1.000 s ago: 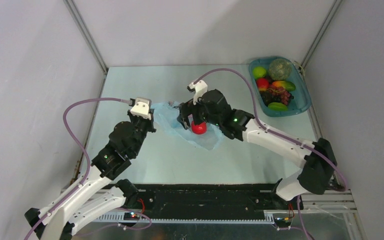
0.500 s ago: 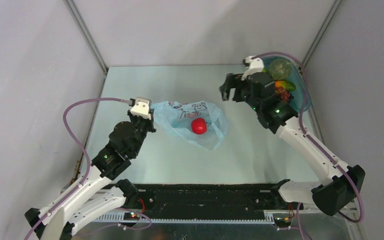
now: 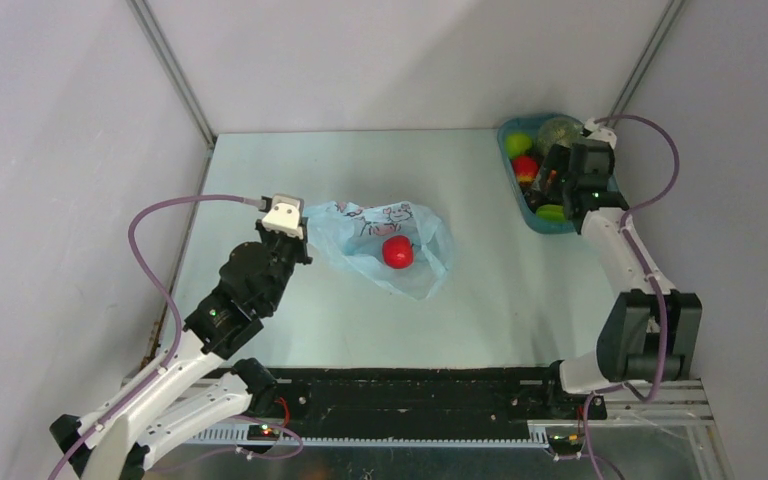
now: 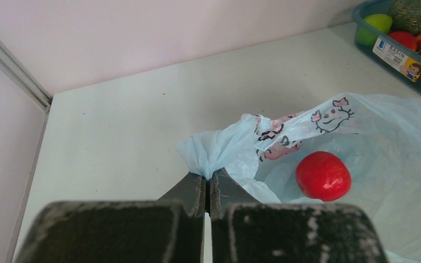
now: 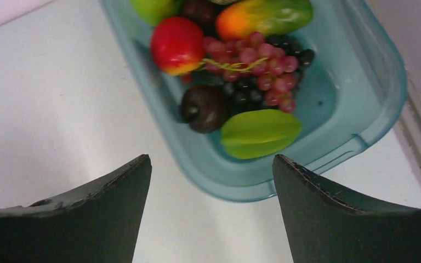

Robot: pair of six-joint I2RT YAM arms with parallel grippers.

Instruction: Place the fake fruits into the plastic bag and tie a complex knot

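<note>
The near end of the pink-red grape bunch sticks out past the black grapes. My right gripper needs to go down onto it next, toward the right in the wrist view.
The light-blue plastic bag (image 3: 415,268) lies spread at mid-table with one red fake fruit (image 3: 397,252) lying in it. My left gripper (image 3: 303,232) is shut on the bag's bunched left edge. In the left wrist view its tips (image 4: 208,178) pinch the film beside the red fruit (image 4: 323,176). My right gripper (image 3: 552,185) hovers open and empty over the near end of the teal tray (image 3: 600,215). The right wrist view (image 5: 212,159) looks down on a red-yellow fruit (image 5: 177,45), a grape bunch (image 5: 263,66), a dark plum (image 5: 204,108) and a green star-shaped fruit (image 5: 260,133).
The teal tray (image 5: 362,71) sits in the back right corner against the enclosure wall. An orange-green fruit (image 5: 263,13) and a lime green one (image 5: 153,8) lie at its far end. Grey walls close the table on three sides.
My right arm has swung from the bag to the tray at the back right, leaving the red fruit in the bag. The left gripper has kept its hold and place.
</note>
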